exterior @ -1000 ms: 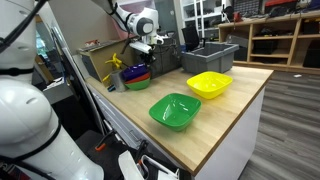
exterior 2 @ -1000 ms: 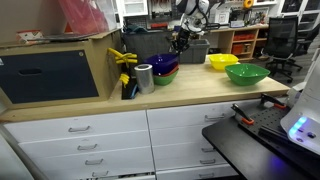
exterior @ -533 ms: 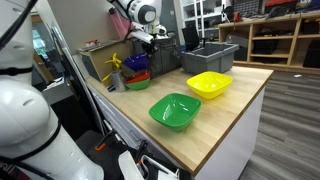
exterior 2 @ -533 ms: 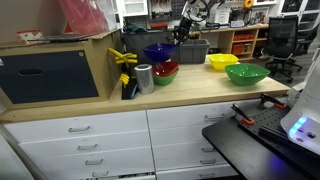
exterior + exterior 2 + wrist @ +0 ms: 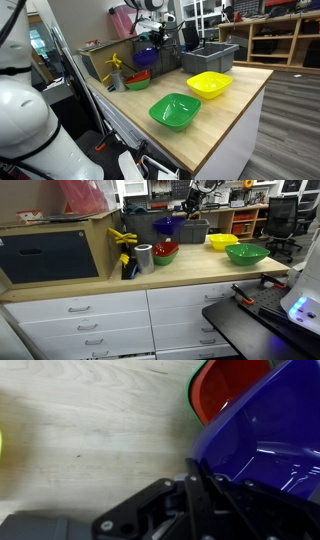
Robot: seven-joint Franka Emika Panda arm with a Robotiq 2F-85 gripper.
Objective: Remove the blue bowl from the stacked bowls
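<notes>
The bare counter below my gripper is clear of other bowls, so I should next move my gripper toward the yellow bowl and down to release the blue bowl [image 5: 147, 56].
The blue bowl [image 5: 147, 56] is glossy dark blue-violet and hangs tilted in the air above the counter, as in the other exterior view [image 5: 166, 225]. My gripper [image 5: 156, 40] [image 5: 184, 213] is shut on its rim. In the wrist view the blue bowl [image 5: 270, 435] fills the right side, with the gripper [image 5: 200, 490] clamped on its edge. The red-orange bowl [image 5: 138, 79] [image 5: 165, 251] [image 5: 228, 387] stays on the counter below, apart from the blue bowl. A thin green rim [image 5: 190, 390] shows under the red-orange bowl.
A green bowl [image 5: 174, 110] [image 5: 246, 252] and a yellow bowl [image 5: 209, 85] [image 5: 222, 241] sit on the wooden counter [image 5: 235, 110]. A grey bin [image 5: 211, 55] stands behind. A silver can [image 5: 145, 258] and a yellow tool [image 5: 125, 240] stand beside the red-orange bowl.
My gripper has lifted the blue bowl up off the red-orange bowl and carried it higher. The red-orange bowl has stayed on the counter.
</notes>
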